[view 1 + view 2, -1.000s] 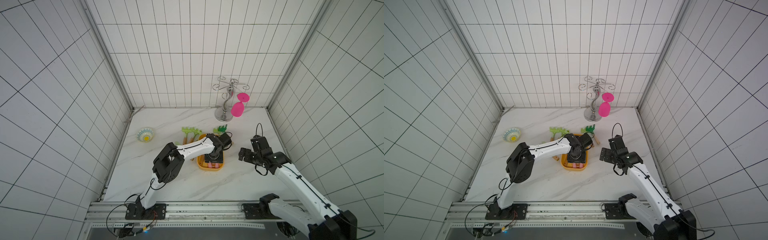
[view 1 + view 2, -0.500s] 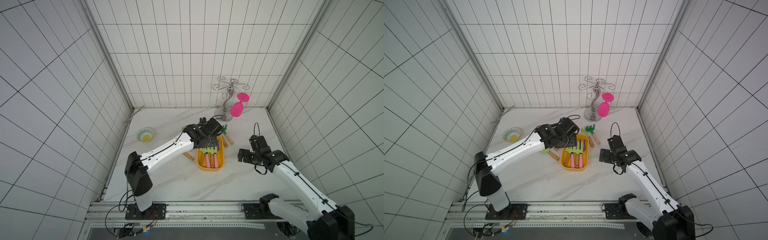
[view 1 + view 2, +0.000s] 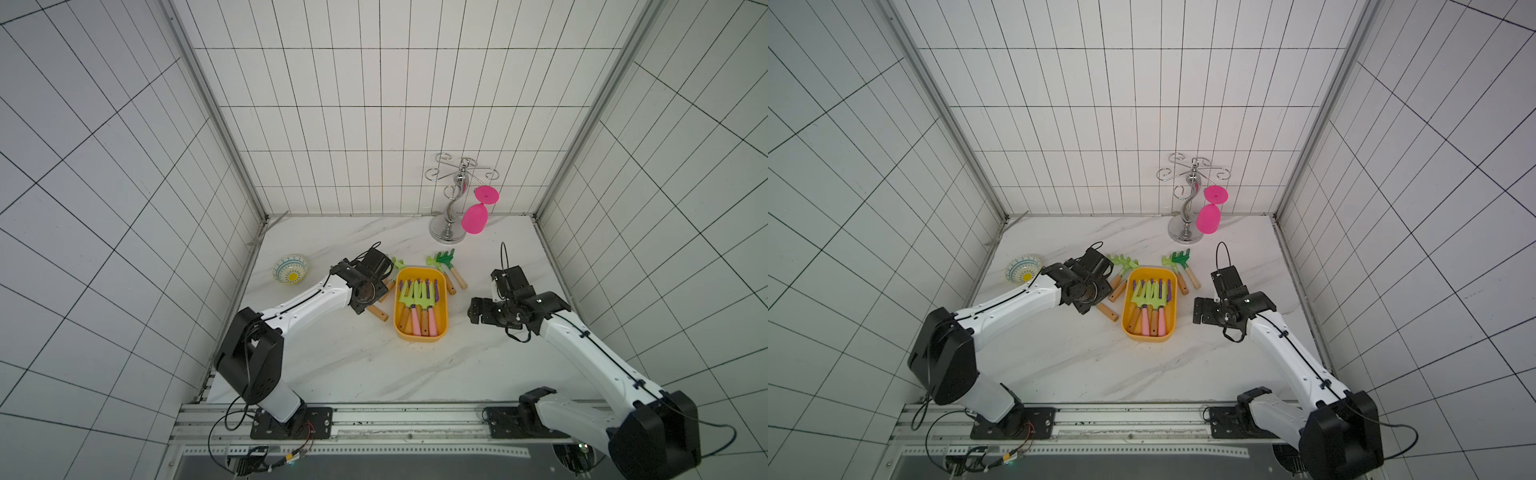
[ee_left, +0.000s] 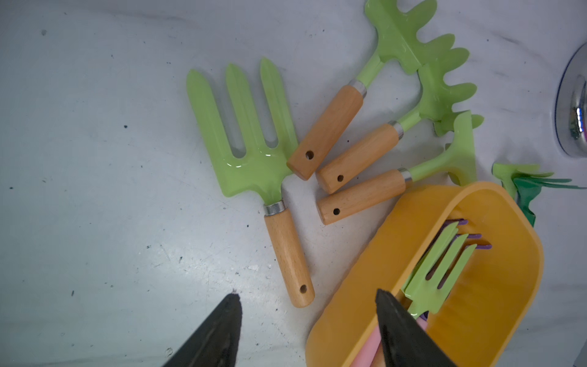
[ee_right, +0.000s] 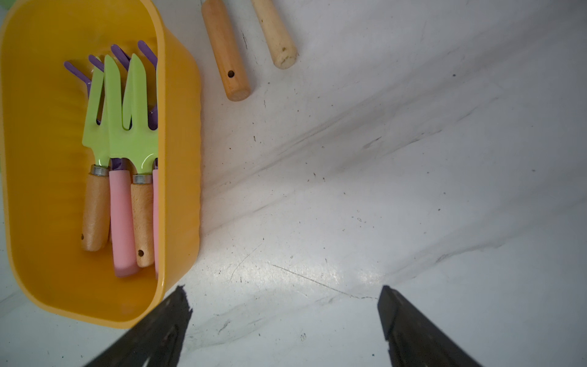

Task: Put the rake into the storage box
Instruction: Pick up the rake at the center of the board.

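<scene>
I should lower my open left gripper next onto the hand fork's wooden handle (image 4: pixel 279 223) beside its metal collar; bare table on both sides leaves its fingers room.
The yellow-orange storage box (image 3: pixel 420 332) (image 3: pixel 1149 334) (image 5: pixel 181 159) stands mid-table and holds several toy garden tools with pink and wooden handles. In the left wrist view three light green rakes (image 4: pixel 400 35) with wooden handles lie fanned on the table beside the storage box (image 4: pixel 413 241). My left gripper (image 4: pixel 307 294) (image 3: pixel 368 286) hovers open and empty just left of the box, above those tools. Two more rakes (image 3: pixel 444 262) lie behind the box's right corner. My right gripper (image 5: pixel 284 291) (image 3: pixel 480 316) is open and empty over bare table right of the box.
A green three-pronged hand fork (image 4: pixel 247 133) lies next to the rakes, its handle end near my left fingertips. A small patterned bowl (image 3: pixel 291 270) sits at the left wall. A chrome stand (image 3: pixel 449 224) with a pink glass (image 3: pixel 473 219) is at the back right.
My left gripper has left the space above the box, swung left, and now sits over the tools left of the box. The right arm has barely shifted.
</scene>
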Robot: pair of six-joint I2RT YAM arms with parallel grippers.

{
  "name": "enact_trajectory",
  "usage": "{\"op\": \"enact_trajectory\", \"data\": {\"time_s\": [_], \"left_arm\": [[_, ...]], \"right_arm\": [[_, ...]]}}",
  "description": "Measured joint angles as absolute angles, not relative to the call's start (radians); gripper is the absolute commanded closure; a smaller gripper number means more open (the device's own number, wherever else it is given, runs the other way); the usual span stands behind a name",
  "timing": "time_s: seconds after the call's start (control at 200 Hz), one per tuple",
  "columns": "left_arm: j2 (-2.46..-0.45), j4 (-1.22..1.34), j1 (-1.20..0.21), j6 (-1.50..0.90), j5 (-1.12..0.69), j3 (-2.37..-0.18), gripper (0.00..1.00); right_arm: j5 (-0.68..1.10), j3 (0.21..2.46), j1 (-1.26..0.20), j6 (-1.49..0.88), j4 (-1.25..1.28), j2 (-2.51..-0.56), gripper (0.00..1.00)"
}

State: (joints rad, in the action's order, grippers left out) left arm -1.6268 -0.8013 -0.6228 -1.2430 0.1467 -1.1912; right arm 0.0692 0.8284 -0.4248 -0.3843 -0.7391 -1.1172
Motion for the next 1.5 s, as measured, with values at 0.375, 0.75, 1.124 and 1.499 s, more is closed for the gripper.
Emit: {"op": "enact_trajectory", "data": {"time_s": [0.375,0.75,1.124,1.499], "left_arm": [[-1.832,-0.777,-0.606,-1.287,0.091,-1.212,0.39],[-1.892,-0.773,-0.574,-1.277,0.085,-1.233,0.61],[-1.866,-0.724,-0.56,-1.239,0.07,-1.192,0.93],[-1.611,-0.843,-0.553,-1.192,0.142,-1.049,0.94]], "right_arm": [[0.075,0.828,-0.425,-0.372,-0.738,-1.117,0.05],[0.09,0.828,-0.425,-0.37,-0.736,-1.132,0.05],[0.089,0.828,-0.425,-0.37,-0.734,-1.132,0.05],[0.089,0.828,-0.425,-0.369,-0.734,-1.139,0.05]]}}
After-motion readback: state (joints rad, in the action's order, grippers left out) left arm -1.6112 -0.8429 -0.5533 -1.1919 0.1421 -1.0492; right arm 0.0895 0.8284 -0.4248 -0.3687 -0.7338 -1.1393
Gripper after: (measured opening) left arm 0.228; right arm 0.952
